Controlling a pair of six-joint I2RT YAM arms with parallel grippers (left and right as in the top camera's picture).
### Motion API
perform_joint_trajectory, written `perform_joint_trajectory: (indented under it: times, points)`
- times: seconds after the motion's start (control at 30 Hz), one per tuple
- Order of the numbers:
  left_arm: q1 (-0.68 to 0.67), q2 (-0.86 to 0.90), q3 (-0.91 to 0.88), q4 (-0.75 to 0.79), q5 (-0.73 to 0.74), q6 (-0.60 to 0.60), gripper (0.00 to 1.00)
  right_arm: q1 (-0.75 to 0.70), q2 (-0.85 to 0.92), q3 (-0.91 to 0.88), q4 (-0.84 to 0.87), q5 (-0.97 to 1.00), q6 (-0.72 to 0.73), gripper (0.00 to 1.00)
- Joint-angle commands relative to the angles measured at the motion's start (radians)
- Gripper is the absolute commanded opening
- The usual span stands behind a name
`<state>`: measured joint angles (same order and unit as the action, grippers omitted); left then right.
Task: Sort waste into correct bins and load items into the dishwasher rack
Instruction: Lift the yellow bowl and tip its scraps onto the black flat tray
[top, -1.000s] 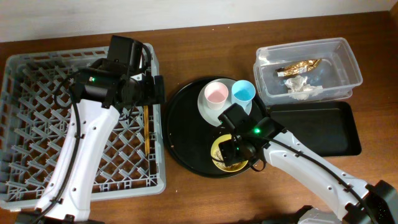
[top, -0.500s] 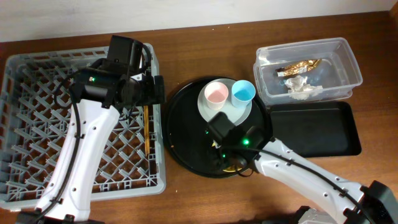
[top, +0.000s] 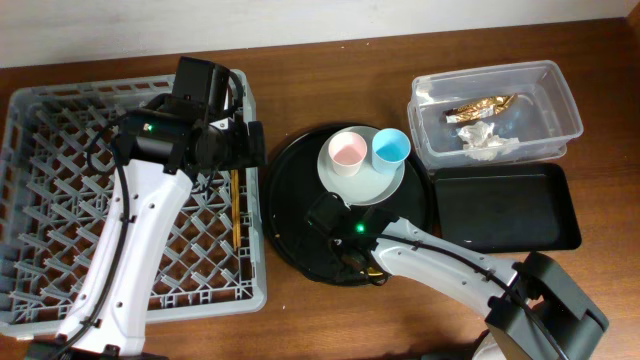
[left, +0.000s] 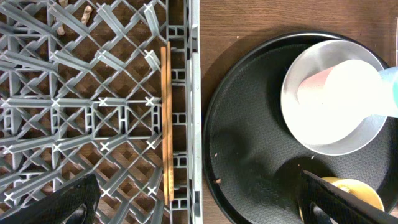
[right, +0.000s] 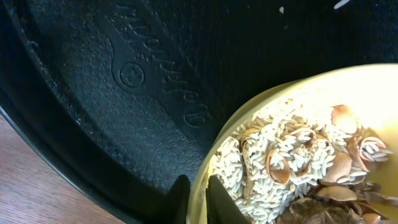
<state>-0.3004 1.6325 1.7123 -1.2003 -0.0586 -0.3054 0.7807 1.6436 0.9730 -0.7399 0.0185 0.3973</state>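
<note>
I will lift my right gripper and tip the yellow bowl (right: 249, 118) over the rectangular tray, because the bowl holds scraps. I will then bring the bowl back and drop it from above onto the round black tray (right: 134, 124).
In the right wrist view my right gripper (right: 198, 202) is shut on the left rim of the yellow bowl (right: 249, 118), one finger inside and one outside. The bowl holds rice-like food scraps (right: 292, 155) and stands on the round black tray (top: 290, 200). Overhead, the right arm hides most of the bowl. A pink cup (top: 347, 152) and a light blue cup (top: 391, 147) stand on the white plate (top: 375, 182). The chopsticks (top: 235, 205) lie in the grey dishwasher rack (top: 60, 200) along its right wall. My left gripper (left: 199, 205) hangs open over that wall, holding nothing.
The clear tub (top: 560, 100) at the back right holds a gold foil wrapper (top: 483, 105) and a white napkin (top: 483, 140). The shallow black rectangular tray (top: 510, 210) lies in front of it. Brown tabletop shows between rack and round tray.
My right gripper has slid left across the bowl and shut on its left rim. The left arm, cups, plate and chopsticks have not moved.
</note>
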Motion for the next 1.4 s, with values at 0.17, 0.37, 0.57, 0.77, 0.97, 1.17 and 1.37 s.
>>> perform_joint_trajectory:
  times: [0.17,0.37,0.57,0.77,0.97,1.17,1.37]
  points:
    - [0.002,-0.002,0.009,0.002,0.003,0.005,0.99,0.003,-0.034,0.084,-0.098,0.021,0.0,0.04]
    - [0.002,-0.002,0.009,0.002,0.003,0.005,0.99,-0.154,-0.136,0.348,-0.328,0.006,0.0,0.04]
    - [0.002,-0.002,0.009,0.002,0.003,0.005,0.99,-0.589,-0.164,0.353,-0.387,-0.177,-0.125,0.04]
    - [0.002,-0.002,0.009,0.002,0.003,0.005,0.99,-1.115,-0.164,0.337,-0.385,-0.579,-0.351,0.04]
    - [0.002,-0.002,0.009,0.002,0.003,0.005,0.99,-1.407,-0.163,0.127,-0.191,-0.916,-0.424,0.04]
    - [0.002,-0.002,0.009,0.002,0.003,0.005,0.99,-1.579,-0.163,-0.11,0.066,-1.26,-0.424,0.04]
    - [0.002,-0.002,0.009,0.002,0.003,0.005,0.99,-1.647,-0.14,-0.201,0.272,-1.511,-0.423,0.04]
